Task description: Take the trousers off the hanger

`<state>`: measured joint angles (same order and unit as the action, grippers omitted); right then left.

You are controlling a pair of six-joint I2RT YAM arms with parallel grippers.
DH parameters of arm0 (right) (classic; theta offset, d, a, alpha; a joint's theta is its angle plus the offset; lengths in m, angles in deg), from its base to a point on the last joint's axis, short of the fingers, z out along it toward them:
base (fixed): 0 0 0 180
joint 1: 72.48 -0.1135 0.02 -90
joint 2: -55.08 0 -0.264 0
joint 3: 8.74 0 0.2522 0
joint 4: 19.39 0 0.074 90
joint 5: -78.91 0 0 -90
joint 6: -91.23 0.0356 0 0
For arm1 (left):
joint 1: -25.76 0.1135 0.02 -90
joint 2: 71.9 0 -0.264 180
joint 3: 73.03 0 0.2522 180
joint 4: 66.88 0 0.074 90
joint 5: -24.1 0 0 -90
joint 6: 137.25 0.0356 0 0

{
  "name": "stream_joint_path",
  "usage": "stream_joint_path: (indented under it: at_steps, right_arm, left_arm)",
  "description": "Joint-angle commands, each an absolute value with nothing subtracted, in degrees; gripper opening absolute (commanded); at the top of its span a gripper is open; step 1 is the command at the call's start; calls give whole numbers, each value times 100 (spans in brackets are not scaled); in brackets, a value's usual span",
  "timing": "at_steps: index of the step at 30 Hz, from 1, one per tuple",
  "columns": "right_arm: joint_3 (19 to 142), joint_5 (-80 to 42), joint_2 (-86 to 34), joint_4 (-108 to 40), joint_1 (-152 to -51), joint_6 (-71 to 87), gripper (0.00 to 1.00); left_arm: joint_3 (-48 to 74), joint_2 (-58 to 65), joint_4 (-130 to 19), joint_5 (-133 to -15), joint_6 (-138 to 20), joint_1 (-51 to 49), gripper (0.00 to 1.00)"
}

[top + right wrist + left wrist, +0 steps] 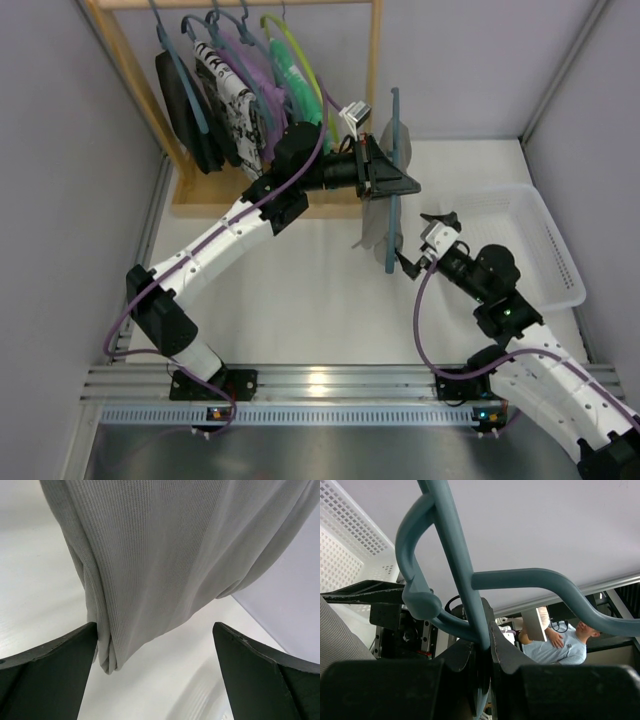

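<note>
Next, my right gripper eases outward and toward the hanger, onto the trousers' lower folded edge [116,652], and closes, because that edge hangs between my open fingers.
My left gripper [400,180] is shut on a blue-grey plastic hanger [393,150] and holds it up over the table, away from the rack. In the left wrist view the hanger's neck [465,580] runs between my shut jaws. Grey ribbed trousers [372,222] hang from the hanger's bar. My right gripper [420,245] is open just right of the hanger's lower end. In the right wrist view the trousers [165,555] hang between the spread fingers [45,665], with the lower folded edge by the left finger; I cannot tell whether it touches.
A wooden clothes rack [372,60] at the back left carries several hangers with garments, black [180,100], patterned [232,100], purple and green [295,70]. A white plastic basket [545,250] sits on the table at the right, beside my right arm. Walls close both sides.
</note>
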<state>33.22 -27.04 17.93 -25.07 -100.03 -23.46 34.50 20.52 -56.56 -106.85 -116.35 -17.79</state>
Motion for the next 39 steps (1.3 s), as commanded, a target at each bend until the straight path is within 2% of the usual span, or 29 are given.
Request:
stream_joint_path:
  at_steps: [1, 10, 17, 39]
  right_arm:
    - [3200, -2858, 1913, -2366, -9937, -2540, 99]
    - [3042, -2823, 1869, -2173, -9858, -2549, 99]
    - [3033, -2533, 1343, -1654, -9814, -2382, 99]
    - [3323, -2982, 718, -1083, -9682, -1653, 99]
  left_arm:
    - [3872, 1881, -6560, -10756, -11519, -1783, 0]
    - [3890, 1880, -6551, -10738, -11528, -1783, 0]
    - [3960, 1898, -6551, -10738, -11554, -1783, 0]
    - [3934, 1986, -6665, -10668, -11642, -1783, 0]
